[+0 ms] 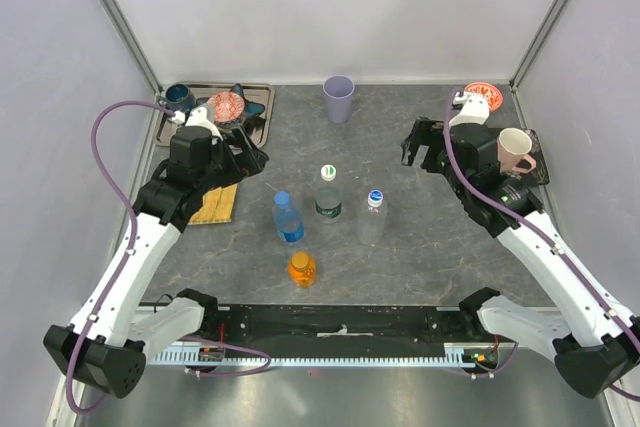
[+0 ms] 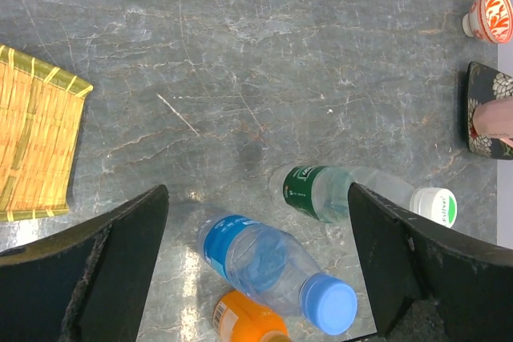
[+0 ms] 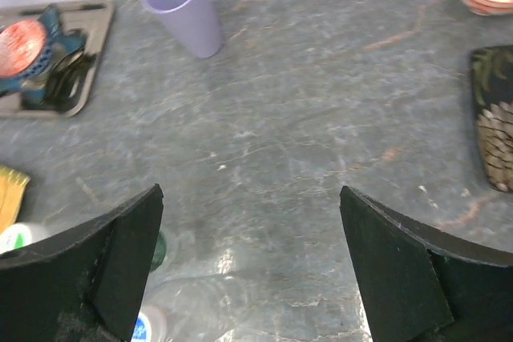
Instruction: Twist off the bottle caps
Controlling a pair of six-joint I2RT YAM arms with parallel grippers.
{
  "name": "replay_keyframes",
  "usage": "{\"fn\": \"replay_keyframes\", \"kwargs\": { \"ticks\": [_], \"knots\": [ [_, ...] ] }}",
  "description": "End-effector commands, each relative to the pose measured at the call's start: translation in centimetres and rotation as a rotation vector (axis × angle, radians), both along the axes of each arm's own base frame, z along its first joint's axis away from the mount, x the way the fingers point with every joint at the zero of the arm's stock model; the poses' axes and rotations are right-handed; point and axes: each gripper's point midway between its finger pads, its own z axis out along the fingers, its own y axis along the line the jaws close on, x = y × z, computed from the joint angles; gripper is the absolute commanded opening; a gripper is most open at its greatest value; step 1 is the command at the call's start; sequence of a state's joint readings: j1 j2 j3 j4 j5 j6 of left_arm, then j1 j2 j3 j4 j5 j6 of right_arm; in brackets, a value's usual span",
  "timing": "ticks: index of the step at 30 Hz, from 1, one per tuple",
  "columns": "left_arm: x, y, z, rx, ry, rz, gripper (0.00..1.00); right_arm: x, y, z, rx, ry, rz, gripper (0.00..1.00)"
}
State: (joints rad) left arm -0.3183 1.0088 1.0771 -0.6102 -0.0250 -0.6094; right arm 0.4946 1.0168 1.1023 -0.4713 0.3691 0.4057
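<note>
My right gripper moves down and back onto the clear bottle's blue-and-white cap next, since that cap sits lower and nearer my base.
Several capped bottles stand mid-table: a blue-label bottle with a blue cap, a green-label bottle with a white cap, a plain clear bottle with a blue-and-white cap, and a short orange bottle. My left gripper hovers open to their back left. In the left wrist view, the blue-label bottle, its blue cap and the green-label bottle lie under the open left gripper. My right gripper is open at the back right, with the clear bottle at the lower left of the right wrist view.
A purple cup stands at the back centre. A metal tray with dishes sits back left, beside a bamboo mat. A pink mug on a dark tray and a red-patterned bowl are at the back right.
</note>
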Motion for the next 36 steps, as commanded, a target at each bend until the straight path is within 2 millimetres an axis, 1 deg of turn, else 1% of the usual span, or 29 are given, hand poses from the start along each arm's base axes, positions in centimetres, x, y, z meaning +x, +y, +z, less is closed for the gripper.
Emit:
{"fn": "replay_keyframes", "kwargs": {
  "ticks": [1, 2, 3, 4, 5, 8, 9, 11, 12, 13, 14, 16, 17, 21, 24, 25, 28, 29, 34, 35, 36],
  "knots": [
    [-0.3, 0.6, 1.4, 0.011, -0.073, 0.008, 0.99, -0.9, 4.8, 3.2, 0.044, -0.065, 0.254, 0.98],
    [-0.4, 0.8, 1.4, 0.026, -0.081, 0.006, 0.99, -1.3, 6.3, 2.8, 0.027, -0.042, 0.297, 0.98],
    [-0.5, 1.0, 1.5, 0.033, -0.088, 0.008, 0.99, -1.7, 6.7, 3.0, 0.007, -0.027, 0.316, 0.98],
    [-0.6, 1.3, 1.5, 0.045, -0.095, 0.015, 0.99, -2.1, 7.5, 2.7, -0.012, -0.010, 0.340, 0.98],
    [-0.6, 1.4, 1.5, 0.055, -0.097, 0.016, 0.99, -2.6, 8.8, 1.8, -0.048, 0.015, 0.357, 0.98],
    [-0.8, 1.8, 1.3, 0.072, -0.103, 0.020, 1.00, -3.9, 10.3, 0.2, -0.111, 0.053, 0.381, 0.98],
    [-0.8, 1.9, 1.2, 0.076, -0.103, 0.027, 1.00, -4.2, 10.4, -0.5, -0.120, 0.066, 0.383, 0.98],
    [-0.9, 2.1, 1.0, 0.077, -0.100, 0.036, 0.99, -4.6, 10.6, -1.3, -0.115, 0.080, 0.386, 0.98],
    [-0.9, 2.2, 0.8, 0.080, -0.096, 0.042, 0.99, -4.8, 10.7, -2.2, -0.117, 0.096, 0.389, 0.98],
    [-0.9, 2.2, 0.8, 0.078, -0.097, 0.044, 0.99, -4.9, 10.7, -2.5, -0.108, 0.103, 0.385, 0.98],
    [-0.9, 2.2, 0.6, 0.079, -0.091, 0.045, 0.99, -5.1, 10.7, -3.3, -0.112, 0.116, 0.386, 0.98],
    [-0.9, 2.2, 0.5, 0.080, -0.090, 0.046, 0.99, -5.3, 10.7, -3.7, -0.105, 0.121, 0.385, 0.98],
    [-0.8, 2.2, 0.4, 0.079, -0.086, 0.045, 0.99, -5.5, 10.8, -4.4, -0.102, 0.131, 0.385, 0.97],
    [-0.8, 2.0, 0.0, 0.076, -0.077, 0.041, 0.98, -6.0, 10.9, -5.9, -0.104, 0.158, 0.393, 0.92],
    [-0.8, 2.0, -0.2, 0.077, -0.073, 0.038, 0.97, -6.4, 11.1, -6.8, -0.097, 0.170, 0.401, 0.88],
    [-0.9, 2.0, -0.1, 0.075, -0.074, 0.038, 0.97, -6.5, 11.1, -6.8, -0.091, 0.167, 0.405, 0.87],
    [-0.9, 2.0, -0.3, 0.078, -0.073, 0.039, 0.97, -6.6, 11.2, -7.3, -0.093, 0.173, 0.408, 0.81],
    [-0.9, 2.0, -0.3, 0.078, -0.072, 0.039, 0.96, -6.6, 11.2, -7.4, -0.094, 0.173, 0.408, 0.76],
    [-0.9, 2.0, -0.2, 0.077, -0.075, 0.039, 0.96, -6.6, 11.2, -7.9, -0.096, 0.180, 0.410, 0.68],
    [-0.8, 2.1, -0.2, 0.076, -0.076, 0.041, 0.96, -6.6, 11.2, -8.1, -0.099, 0.182, 0.407, 0.64],
    [-0.9, 2.1, -0.2, 0.077, -0.075, 0.041, 0.96, -6.6, 11.2, -8.1, -0.099, 0.182, 0.409, 0.62]
  ]
}}
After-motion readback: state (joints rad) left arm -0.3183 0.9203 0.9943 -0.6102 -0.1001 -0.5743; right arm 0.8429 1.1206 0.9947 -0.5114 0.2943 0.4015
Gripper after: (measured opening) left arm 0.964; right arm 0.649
